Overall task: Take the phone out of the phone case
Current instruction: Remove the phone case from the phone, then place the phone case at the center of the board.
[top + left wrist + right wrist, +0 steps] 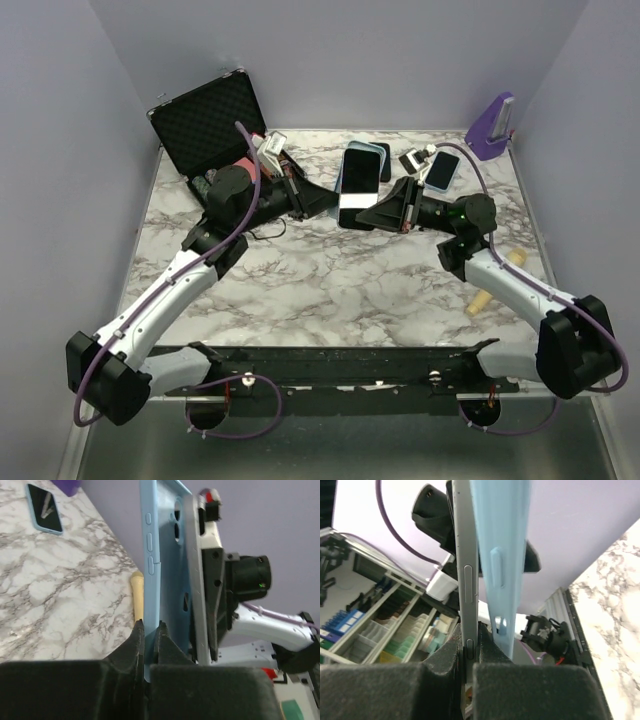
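Next, my left gripper moves outward and down and releases the case on the bare marble (323,157) beside the foam box, since the case stands apart from the phone.
The phone (357,190) is held upright above the middle of the marble table (300,290), its dark screen facing up in the top view. My left gripper (328,203) comes from the left and is shut on the light blue phone case (167,555); its fingertips (138,630) pinch the case wall. My right gripper (380,215) comes from the right and is shut on the silver edge of the phone (467,570). In the right wrist view the blue case (502,540) stands apart from the phone, splayed away at its lower end.
A second phone in a blue case (441,170) lies at the back right, also in the left wrist view (44,507). An open black foam box (210,120) stands at the back left, a purple stand (492,128) at the back right. Wooden pegs (480,303) lie at the right.
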`<state>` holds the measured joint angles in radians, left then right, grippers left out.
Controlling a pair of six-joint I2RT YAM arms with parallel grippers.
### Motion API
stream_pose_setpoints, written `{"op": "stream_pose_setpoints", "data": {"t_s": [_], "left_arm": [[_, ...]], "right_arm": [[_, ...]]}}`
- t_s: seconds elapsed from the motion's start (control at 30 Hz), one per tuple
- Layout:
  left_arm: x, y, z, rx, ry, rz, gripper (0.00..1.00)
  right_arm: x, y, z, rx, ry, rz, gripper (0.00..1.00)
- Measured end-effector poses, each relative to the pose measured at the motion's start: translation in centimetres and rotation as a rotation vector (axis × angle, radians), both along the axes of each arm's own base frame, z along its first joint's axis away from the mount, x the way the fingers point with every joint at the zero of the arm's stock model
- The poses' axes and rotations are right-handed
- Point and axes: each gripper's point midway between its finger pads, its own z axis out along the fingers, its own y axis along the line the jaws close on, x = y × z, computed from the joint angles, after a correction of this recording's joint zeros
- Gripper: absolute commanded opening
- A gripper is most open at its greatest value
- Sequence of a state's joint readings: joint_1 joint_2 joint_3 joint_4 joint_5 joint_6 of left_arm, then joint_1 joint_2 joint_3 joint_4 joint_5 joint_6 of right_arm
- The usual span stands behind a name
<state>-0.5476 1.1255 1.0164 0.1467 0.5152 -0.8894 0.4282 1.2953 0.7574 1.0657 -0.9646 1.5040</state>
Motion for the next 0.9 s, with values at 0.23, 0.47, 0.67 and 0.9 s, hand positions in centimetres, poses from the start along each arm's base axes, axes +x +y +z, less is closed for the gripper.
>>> {"op": "stream_pose_setpoints", "data": {"t_s": [0.23, 0.47, 0.67, 0.9], "left_arm": [[4.7, 0.4, -1.9, 0.068, 0.165, 0.177, 0.0], [11.8, 1.8, -8.0, 0.134, 0.395, 0.347, 0.0], [20.1, 1.4, -11.2, 0.208, 0.47, 0.453, 0.0], [29.9, -0.3, -16.0, 0.264, 0.499, 0.5, 0.0]], "right_arm": [[0.3, -0.1, -2.0, -0.131, -0.034, -0.086, 0.01], [1.2, -1.3, -5.0, -0.291, -0.013, -0.233, 0.01], [1.2, -2.8, -6.0, -0.37, 0.015, -0.35, 0.01], [1.5, -4.7, -8.3, -0.486, 0.049, -0.46, 0.01]]}}
